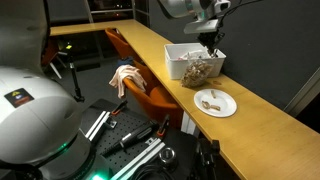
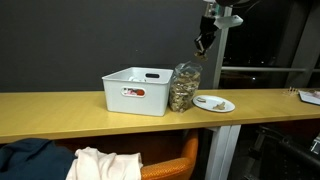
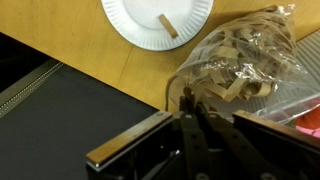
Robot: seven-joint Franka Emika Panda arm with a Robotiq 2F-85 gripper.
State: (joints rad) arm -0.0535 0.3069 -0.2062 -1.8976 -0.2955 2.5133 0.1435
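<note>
My gripper moves down and toward the white bin next, over the clear bag's top [image 2: 187, 69] [image 3: 222, 72], to release, since the bag stands below it and nearer the bin.
My gripper [image 1: 210, 40] [image 2: 203, 42] hangs in the air above a clear plastic bag [image 1: 204, 68] [image 2: 183, 88] full of tan rubber bands. In the wrist view the two dark fingers [image 3: 188, 100] are pressed close together, with a small tan piece [image 3: 186, 95] at their tips. The bag [image 3: 240, 65] lies just beyond them. A white paper plate [image 3: 140, 25] [image 1: 215, 102] [image 2: 213, 103] sits next to the bag on the wooden counter [image 1: 260, 130]. Some tan sticks lie on the plate.
A white plastic bin [image 2: 135, 90] [image 1: 180, 58] stands on the counter against the bag. An orange chair [image 1: 135, 75] with a light cloth [image 1: 124, 77] [image 2: 105, 165] on it stands in front of the counter. The robot base [image 1: 96, 167] and a tool bench are beside it.
</note>
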